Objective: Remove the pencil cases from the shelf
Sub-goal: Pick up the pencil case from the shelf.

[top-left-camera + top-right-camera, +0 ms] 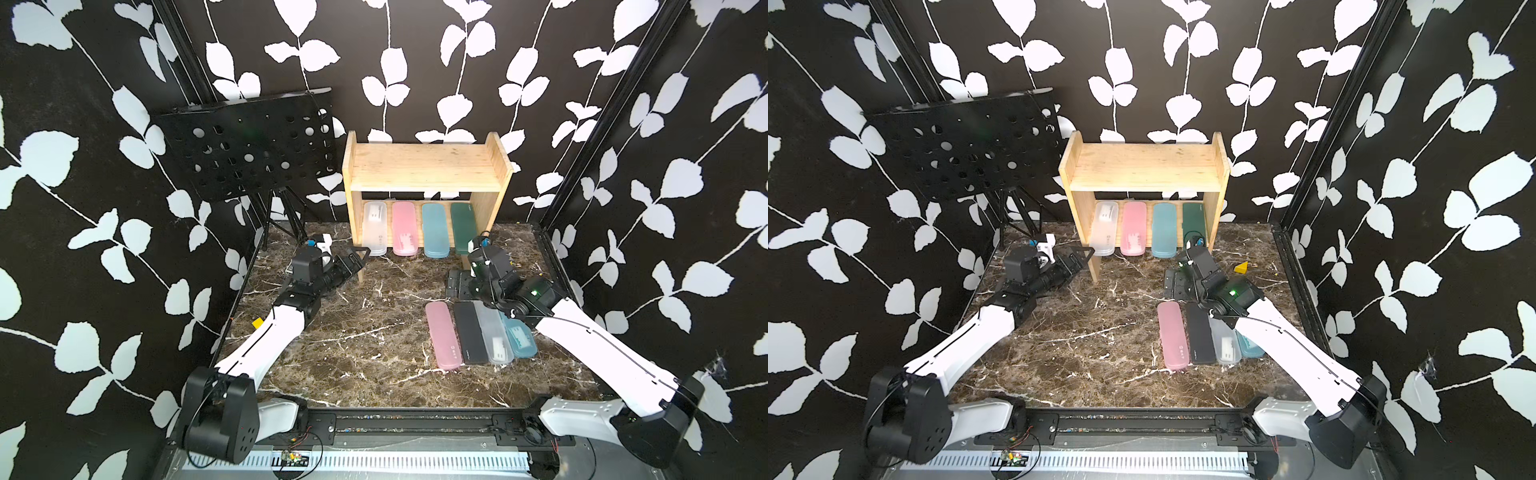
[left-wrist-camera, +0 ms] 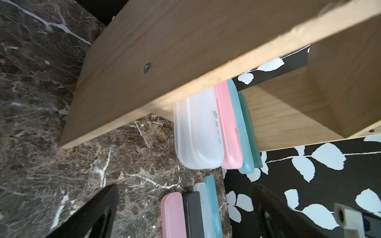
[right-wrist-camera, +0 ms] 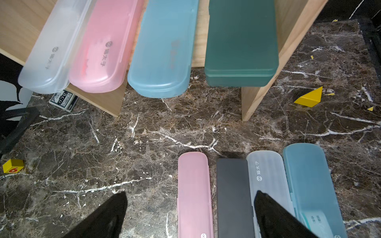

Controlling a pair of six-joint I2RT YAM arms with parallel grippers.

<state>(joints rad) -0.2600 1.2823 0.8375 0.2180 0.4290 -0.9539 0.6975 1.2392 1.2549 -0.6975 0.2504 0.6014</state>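
Next, my open left gripper moves outward beside the shelf's side panel [image 2: 165, 61] and closes on the frosted case's near end [image 2: 200, 155]. That end juts past the shelf edge outward of the gripper.
The light-wood shelf [image 1: 424, 166] [image 1: 1144, 166] stands at the back, its top tier bare. On its lower tier four pencil cases lie side by side: frosted [image 1: 375, 228], pink [image 1: 404, 228], teal [image 1: 435, 230] and dark green [image 1: 464, 226]. Four more lie on the table at the right: pink [image 1: 444, 336], black [image 1: 470, 332], frosted [image 1: 494, 336] and teal [image 1: 519, 338]. My left gripper [image 1: 358, 255] [image 2: 185, 214] is open and empty beside the shelf's left side panel [image 2: 165, 61]. My right gripper [image 1: 456, 282] [image 3: 190, 206] hangs open and empty above the far ends of the table row.
A black perforated music stand [image 1: 249, 145] stands at the back left. A small card box [image 3: 64, 101] lies by the shelf's left leg. A yellow cube [image 3: 13, 165] and a yellow wedge [image 3: 309, 99] lie on the marble table [image 1: 365, 332].
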